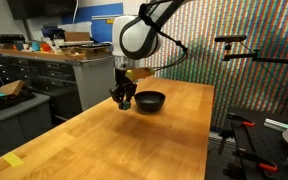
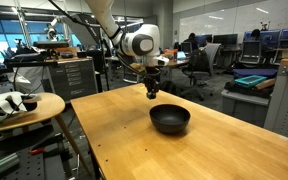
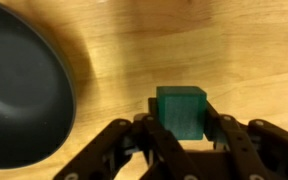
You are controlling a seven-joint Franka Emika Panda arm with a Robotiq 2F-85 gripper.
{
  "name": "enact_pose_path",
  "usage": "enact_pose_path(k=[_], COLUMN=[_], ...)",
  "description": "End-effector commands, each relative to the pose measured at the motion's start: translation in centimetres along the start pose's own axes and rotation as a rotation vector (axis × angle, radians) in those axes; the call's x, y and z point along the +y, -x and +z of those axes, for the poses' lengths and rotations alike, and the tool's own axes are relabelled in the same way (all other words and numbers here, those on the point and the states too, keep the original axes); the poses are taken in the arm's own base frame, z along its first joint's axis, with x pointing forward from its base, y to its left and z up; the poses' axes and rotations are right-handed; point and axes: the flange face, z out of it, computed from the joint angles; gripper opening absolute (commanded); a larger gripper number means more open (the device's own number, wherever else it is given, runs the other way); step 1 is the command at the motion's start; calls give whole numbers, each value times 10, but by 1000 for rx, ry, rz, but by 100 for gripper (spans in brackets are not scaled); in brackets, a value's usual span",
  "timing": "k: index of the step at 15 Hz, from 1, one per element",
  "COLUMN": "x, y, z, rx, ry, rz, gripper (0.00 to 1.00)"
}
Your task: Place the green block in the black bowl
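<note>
The block (image 3: 181,111) still hangs over bare wood, so next I should move my gripper left in the wrist view, then down into the black bowl's hollow (image 3: 16,85) to release the block.
The green block (image 3: 181,111) is a small dark green cube clamped between my gripper's (image 3: 181,120) two black fingers in the wrist view. The gripper (image 1: 125,97) hangs above the wooden table beside the black bowl (image 1: 150,101) in both exterior views. The block shows there as a small green cube at the fingertips in one view, but is hard to make out in the other. In an exterior view the gripper (image 2: 152,91) is above and just behind the bowl (image 2: 170,119). In the wrist view the bowl (image 3: 19,90) fills the left side, apart from the block, and it looks empty.
The wooden table (image 1: 124,140) has a yellow tape mark (image 1: 13,160) at a near corner. Cabinets with clutter (image 1: 44,60) stand behind. A small round side table with objects (image 2: 19,105) stands beside the table's edge.
</note>
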Motion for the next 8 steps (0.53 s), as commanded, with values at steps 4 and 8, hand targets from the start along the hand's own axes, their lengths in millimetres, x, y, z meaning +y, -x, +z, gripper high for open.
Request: enact_pose_path(k=[4, 8], x=[64, 110], y=[-6, -8], z=[-50, -59], rx=[105, 127], ry=[22, 33], rz=[157, 254], gripper=[18, 18])
